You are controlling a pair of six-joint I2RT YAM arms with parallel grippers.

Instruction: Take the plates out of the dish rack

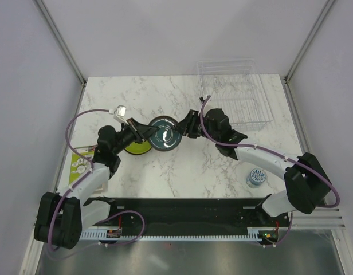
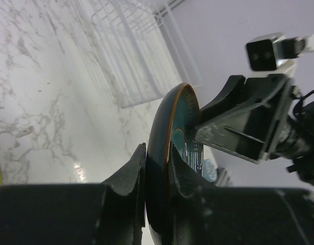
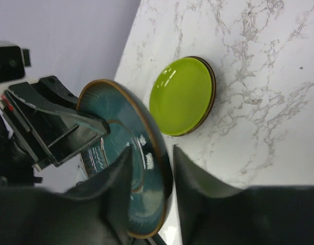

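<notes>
My left gripper moves down and to its left in the top view next, and releases on top of the lime green plate (image 1: 137,148) below it.
The dark teal-blue plate (image 1: 165,136) is held on edge above the table's middle, between both arms. My left gripper (image 1: 146,133) is shut on its left rim, with both fingers pressed to the plate (image 2: 177,127) in the left wrist view. My right gripper (image 1: 185,127) straddles the opposite rim of the plate (image 3: 121,132), open, with a gap beside one finger. The lime green plate (image 1: 137,148) lies flat on the table below, and also shows in the right wrist view (image 3: 181,96). The clear dish rack (image 1: 236,94) stands at the back right with no plates showing in it. The red and yellow plates are not visible.
A small blue-and-white cup (image 1: 256,177) stands by the right arm near the front. A flat green-yellow item (image 1: 79,163) lies at the left edge. Grey walls enclose the marble table (image 1: 182,172) on three sides.
</notes>
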